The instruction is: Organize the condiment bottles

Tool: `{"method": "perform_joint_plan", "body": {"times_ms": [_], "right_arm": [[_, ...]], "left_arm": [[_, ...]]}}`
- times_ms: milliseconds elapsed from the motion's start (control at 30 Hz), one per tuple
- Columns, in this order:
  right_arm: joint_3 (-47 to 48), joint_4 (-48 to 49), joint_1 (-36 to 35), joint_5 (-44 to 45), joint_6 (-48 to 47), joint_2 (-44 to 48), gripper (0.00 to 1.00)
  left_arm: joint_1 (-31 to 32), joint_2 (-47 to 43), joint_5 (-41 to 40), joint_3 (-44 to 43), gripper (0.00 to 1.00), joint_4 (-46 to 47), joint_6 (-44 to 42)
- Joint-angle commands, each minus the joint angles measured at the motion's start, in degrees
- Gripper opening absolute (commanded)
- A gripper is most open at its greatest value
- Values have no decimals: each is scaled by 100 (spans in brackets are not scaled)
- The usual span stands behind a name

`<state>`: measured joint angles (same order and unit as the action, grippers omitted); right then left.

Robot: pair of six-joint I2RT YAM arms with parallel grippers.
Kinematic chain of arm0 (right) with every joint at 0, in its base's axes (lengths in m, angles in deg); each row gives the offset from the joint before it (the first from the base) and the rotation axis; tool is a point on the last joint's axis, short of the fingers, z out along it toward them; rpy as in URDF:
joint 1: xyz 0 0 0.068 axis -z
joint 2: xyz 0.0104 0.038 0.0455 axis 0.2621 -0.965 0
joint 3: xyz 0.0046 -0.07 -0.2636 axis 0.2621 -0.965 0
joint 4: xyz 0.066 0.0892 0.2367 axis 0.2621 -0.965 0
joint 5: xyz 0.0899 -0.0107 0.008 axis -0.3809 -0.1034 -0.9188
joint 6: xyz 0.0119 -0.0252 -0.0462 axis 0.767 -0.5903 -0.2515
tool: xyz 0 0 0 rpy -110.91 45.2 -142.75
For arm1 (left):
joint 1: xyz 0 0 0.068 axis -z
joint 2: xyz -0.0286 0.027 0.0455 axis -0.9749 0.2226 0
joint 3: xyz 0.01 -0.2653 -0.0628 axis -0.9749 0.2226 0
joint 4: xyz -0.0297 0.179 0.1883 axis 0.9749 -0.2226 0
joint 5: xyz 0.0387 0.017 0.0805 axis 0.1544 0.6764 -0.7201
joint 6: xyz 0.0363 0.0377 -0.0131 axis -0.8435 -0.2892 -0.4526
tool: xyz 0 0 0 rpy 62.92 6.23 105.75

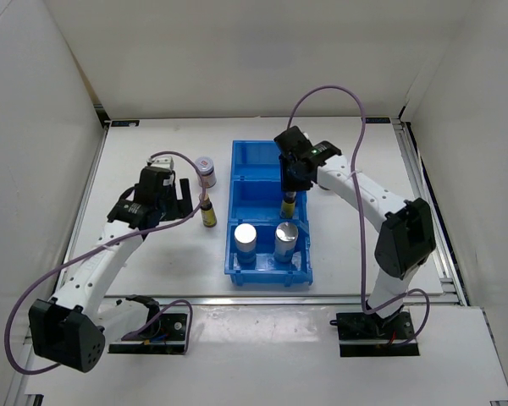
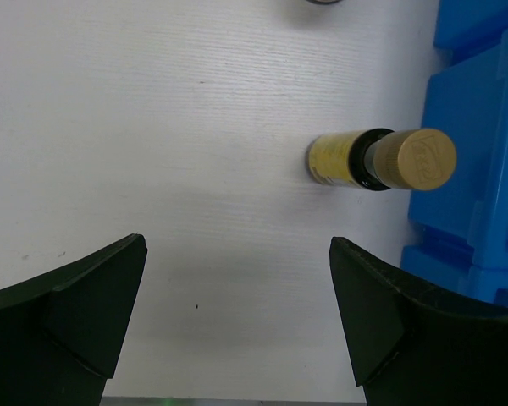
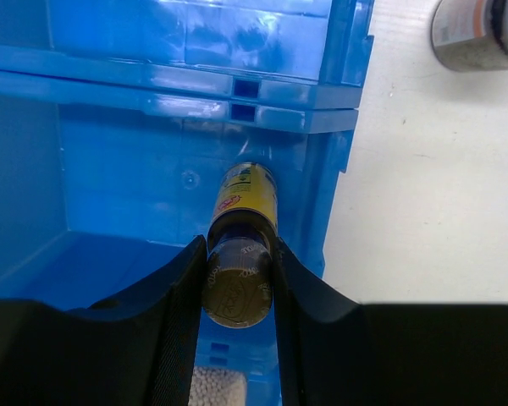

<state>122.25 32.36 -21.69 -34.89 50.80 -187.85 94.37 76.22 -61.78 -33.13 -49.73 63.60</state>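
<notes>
Next, my left gripper will go right in the top view to the bottle outside the bin and close around its tan cap [image 1: 205,202].
My right gripper [image 1: 289,193] is shut on the tan cap of a slim yellow-labelled bottle [image 3: 244,203] and holds it upright in the middle compartment of the blue bin [image 1: 252,190]; the bottle also shows in the top view [image 1: 289,207]. Two cylinders, one with a white top and one with a silver top [image 1: 286,236], stand in the near compartment. The second yellow-labelled bottle [image 2: 381,159] stands on the table just left of the bin, also in the top view [image 1: 208,214]. My left gripper [image 2: 237,296] is open and empty, short of that bottle. A grey-lidded jar [image 1: 206,168] stands behind it.
Another jar [image 3: 478,34] stands on the table right of the bin [image 3: 152,178], mostly hidden by the right arm in the top view. White walls enclose the table on three sides. The bin's far compartment [image 1: 267,156] holds nothing.
</notes>
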Motion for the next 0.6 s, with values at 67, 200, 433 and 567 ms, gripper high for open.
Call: {"method": "perform_joint_plan", "body": {"times_ms": [67,200,433,567], "right_arm": [[151,142,-117,275,204,-118,13],[203,89,-117,389,204,-57,49],[151,27,-117,723,151,505,83],[-288,298,-117,794,151,1277,89]], "left_arm": [[-27,-102,353,107,100,287,67],[87,-49,528,107,100,340,67],[139,-49,1424,229,100,717,67],[280,29,1223,-25,100,780,6]]}}
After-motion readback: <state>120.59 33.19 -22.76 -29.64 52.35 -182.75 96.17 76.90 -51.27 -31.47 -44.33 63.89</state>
